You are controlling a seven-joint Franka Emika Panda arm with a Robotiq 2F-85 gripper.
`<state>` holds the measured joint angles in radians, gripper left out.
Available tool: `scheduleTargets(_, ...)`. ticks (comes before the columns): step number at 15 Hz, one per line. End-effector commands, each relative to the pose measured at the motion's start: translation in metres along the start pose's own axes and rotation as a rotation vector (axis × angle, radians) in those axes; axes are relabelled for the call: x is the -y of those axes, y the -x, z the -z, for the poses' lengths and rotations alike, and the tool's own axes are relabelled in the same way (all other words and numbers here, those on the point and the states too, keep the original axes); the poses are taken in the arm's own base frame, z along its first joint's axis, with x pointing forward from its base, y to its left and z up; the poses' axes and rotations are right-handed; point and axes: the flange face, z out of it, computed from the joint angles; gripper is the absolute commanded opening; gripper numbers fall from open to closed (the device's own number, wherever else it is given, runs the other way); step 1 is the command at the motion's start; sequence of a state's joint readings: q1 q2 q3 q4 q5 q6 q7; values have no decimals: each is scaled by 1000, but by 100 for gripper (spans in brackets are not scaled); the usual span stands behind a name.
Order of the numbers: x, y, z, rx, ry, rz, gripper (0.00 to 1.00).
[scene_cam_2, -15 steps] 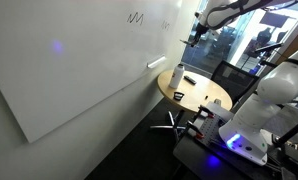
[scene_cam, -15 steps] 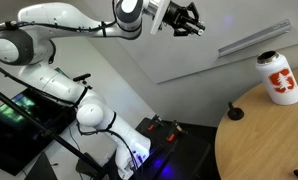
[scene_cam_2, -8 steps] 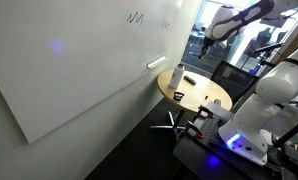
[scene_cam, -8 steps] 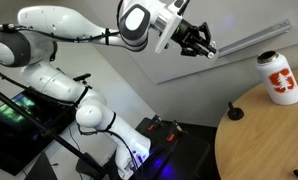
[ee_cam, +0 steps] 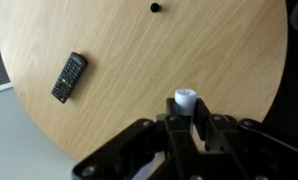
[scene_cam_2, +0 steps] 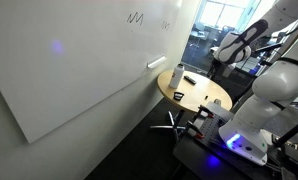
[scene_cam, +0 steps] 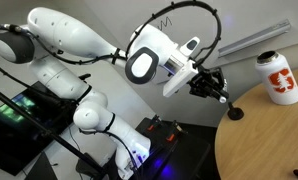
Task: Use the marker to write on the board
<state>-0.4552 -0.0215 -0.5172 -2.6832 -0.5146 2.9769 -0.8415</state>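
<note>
Next, my gripper moves down toward the small black knob and lets go of the marker (ee_cam: pixel 184 99) on the bare wood beside it, an open spot below the gripper.
My gripper (ee_cam: pixel 184 114) is shut on the marker (ee_cam: pixel 184 99), whose white round end sticks out between the black fingers. It points down at the round wooden table (ee_cam: pixel 139 60). In both exterior views the gripper (scene_cam: pixel 211 85) (scene_cam_2: pixel 217 63) hangs in the air above the table, away from the board. The board (scene_cam_2: pixel 69 60) is large and white, with a thin black zigzag scribble (scene_cam_2: pixel 136 17) near its top and a pale rail (scene_cam: pixel 251 40) along its edge. The marker's barrel is hidden inside the fingers.
A white bottle with a red logo (scene_cam: pixel 279 78) (scene_cam_2: pixel 178 77) stands on the table near the board. A black remote (ee_cam: pixel 69 77) and a small black knob (ee_cam: pixel 155 8) (scene_cam: pixel 235 113) lie on the table. The robot base and a dark cart (scene_cam: pixel 164 135) stand below.
The arm has swung down and away from the board, carrying the marker from up by the board to a spot above the table. The gripper stays shut.
</note>
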Motion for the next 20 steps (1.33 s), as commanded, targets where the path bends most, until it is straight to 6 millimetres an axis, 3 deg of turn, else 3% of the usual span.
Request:
scheduleTargets(1,7,10,-55,47,-5,32,9)
scheduleTargets(2,3,6,-61,49,11,34,7)
scheduleTargets(3,13,11,-43,36,-17,27,6)
scheduleTargets(4,14,12,-52,48,-24,32,21)
scheduleTargets(9,13,11,-50,45,-20,32,21)
scheduleTargets(10,12,11,-50,45,-19,32,9)
scheduleTargets(12,15,16,-65,49,-15,32,9)
scheduleTargets(20,56,38,-134,0,-19,18,9)
